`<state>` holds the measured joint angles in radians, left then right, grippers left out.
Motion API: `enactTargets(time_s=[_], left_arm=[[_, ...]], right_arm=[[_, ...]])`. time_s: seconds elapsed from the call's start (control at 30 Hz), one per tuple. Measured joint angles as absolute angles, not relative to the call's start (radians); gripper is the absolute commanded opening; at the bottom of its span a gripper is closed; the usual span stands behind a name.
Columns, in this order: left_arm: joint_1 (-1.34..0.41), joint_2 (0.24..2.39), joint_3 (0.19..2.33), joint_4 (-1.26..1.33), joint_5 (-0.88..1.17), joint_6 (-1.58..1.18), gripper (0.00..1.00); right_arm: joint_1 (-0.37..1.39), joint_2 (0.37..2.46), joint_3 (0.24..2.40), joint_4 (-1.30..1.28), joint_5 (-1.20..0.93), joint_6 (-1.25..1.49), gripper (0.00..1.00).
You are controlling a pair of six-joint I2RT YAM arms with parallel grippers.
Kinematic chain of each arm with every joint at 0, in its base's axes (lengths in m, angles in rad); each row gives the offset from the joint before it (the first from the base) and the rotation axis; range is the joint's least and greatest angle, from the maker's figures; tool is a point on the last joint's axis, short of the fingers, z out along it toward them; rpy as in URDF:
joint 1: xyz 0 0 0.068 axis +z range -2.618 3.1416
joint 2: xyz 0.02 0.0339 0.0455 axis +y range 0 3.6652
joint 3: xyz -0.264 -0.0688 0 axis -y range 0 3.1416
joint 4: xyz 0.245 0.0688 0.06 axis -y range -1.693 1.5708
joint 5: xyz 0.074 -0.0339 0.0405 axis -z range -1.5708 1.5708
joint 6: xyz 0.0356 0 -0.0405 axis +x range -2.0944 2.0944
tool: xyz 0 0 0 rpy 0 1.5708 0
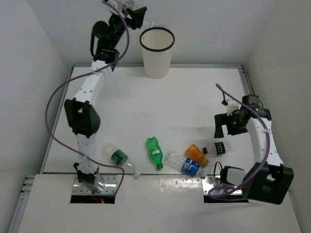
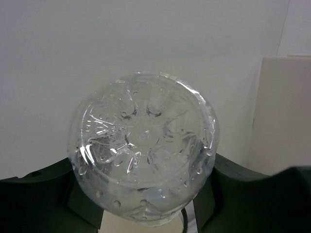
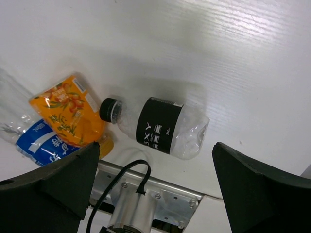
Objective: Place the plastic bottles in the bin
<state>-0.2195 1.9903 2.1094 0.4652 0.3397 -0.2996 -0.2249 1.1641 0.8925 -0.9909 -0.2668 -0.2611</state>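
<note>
The bin's opening is below my left gripper and to its right in the top view, so next I should move that gripper over the opening and release the bottle.
My left gripper (image 1: pixel 130 9) is raised high at the back, just left of the white bin (image 1: pixel 156 53), and is shut on a clear plastic bottle (image 2: pixel 143 150) whose base faces the wrist camera. On the table lie a clear bottle with a green label (image 1: pixel 119 158), a green bottle (image 1: pixel 154 152), a clear bottle with a blue label (image 1: pixel 187 164), an orange bottle (image 1: pixel 197 153) and a dark-labelled bottle (image 1: pixel 219 147). My right gripper (image 1: pixel 228 127) is open and hovers above the dark-labelled bottle (image 3: pixel 163 126), with the orange bottle (image 3: pixel 68 111) to its left.
The arm bases' metal plates (image 1: pixel 95 187) sit at the near edge, one of them (image 3: pixel 146 199) just below the dark-labelled bottle. White walls enclose the table on the left, back and right. A cream panel (image 2: pixel 284 111) shows at the right of the left wrist view.
</note>
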Motion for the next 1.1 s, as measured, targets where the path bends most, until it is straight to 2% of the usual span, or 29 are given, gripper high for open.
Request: enactTargets(time_s=[0.17, 0.27, 0.33, 0.37, 0.43, 0.67, 0.8, 0.97, 1.1], left_arm=[[-0.297, 2.284, 2.358, 0.542, 0.311, -0.155, 0.02], [-0.332, 2.415, 2.402, 0.541, 0.287, -0.055, 0.10], [-0.345, 2.471, 2.399, 0.537, 0.268, -0.006, 0.42], [-0.351, 2.492, 2.398, 0.530, 0.260, 0.015, 0.78], [-0.356, 2.520, 2.397, 0.527, 0.245, 0.046, 0.98], [-0.345, 2.487, 2.392, 0.540, 0.168, 0.091, 1.00], [-0.326, 2.309, 2.307, 0.389, 0.101, 0.109, 1.00], [-0.234, 1.892, 2.160, 0.102, 0.057, 0.131, 1.00], [-0.059, 1.446, 1.829, -0.031, 0.004, 0.131, 1.00]], right_arm=[[-0.224, 1.181, 0.927, -0.996, -0.322, -0.260, 0.94], [-0.222, 1.192, 0.945, -1.005, -0.369, -0.267, 0.94], [-0.209, 1.189, 0.956, -1.007, -0.388, -0.270, 0.93], [-0.196, 1.186, 0.960, -1.004, -0.397, -0.270, 0.92], [-0.154, 1.179, 0.976, -1.004, -0.402, -0.263, 0.90], [0.090, 1.221, 1.089, -0.982, -0.409, -0.160, 0.88], [0.206, 1.359, 1.228, -0.937, -0.405, -0.029, 0.88], [0.384, 1.533, 1.288, -0.825, -0.388, 0.152, 0.89], [0.561, 1.606, 1.253, -0.786, -0.375, 0.263, 0.89]])
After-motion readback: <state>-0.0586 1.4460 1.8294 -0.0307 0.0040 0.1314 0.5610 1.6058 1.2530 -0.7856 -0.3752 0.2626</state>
